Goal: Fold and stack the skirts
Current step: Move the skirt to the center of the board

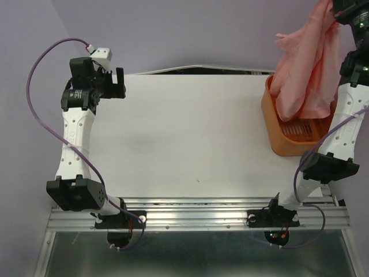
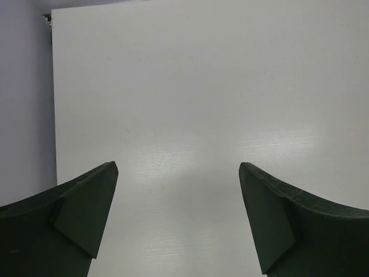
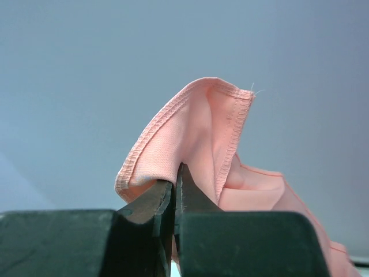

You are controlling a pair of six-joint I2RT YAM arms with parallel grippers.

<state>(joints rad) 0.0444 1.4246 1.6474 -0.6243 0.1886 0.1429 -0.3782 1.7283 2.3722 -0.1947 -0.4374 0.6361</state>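
My right gripper will next swing the skirt point(image 1: 305, 63) to its left in the top view, lower it and let it go, because the bare middle of the table lies below that way.
A salmon-pink skirt point(image 1: 305, 63) hangs bunched in the air at the far right, its lower end drooping into the orange basket point(image 1: 275, 130). My right gripper point(image 1: 345, 10) is high at the top right corner. In the right wrist view that gripper point(image 3: 176, 173) is shut on a stitched edge of the skirt point(image 3: 196, 127), with fabric folding over both fingertips. My left gripper point(image 1: 118, 81) hovers at the table's far left corner. Its jaws point(image 2: 179, 170) stand wide open over bare white table point(image 2: 190, 104), with nothing between them.
The white table point(image 1: 184, 133) spans the middle of the top view. The orange basket stands at its right edge, next to the right arm point(image 1: 346, 109). A purple wall rises behind the table. Metal rails point(image 1: 196, 216) run along the near edge.
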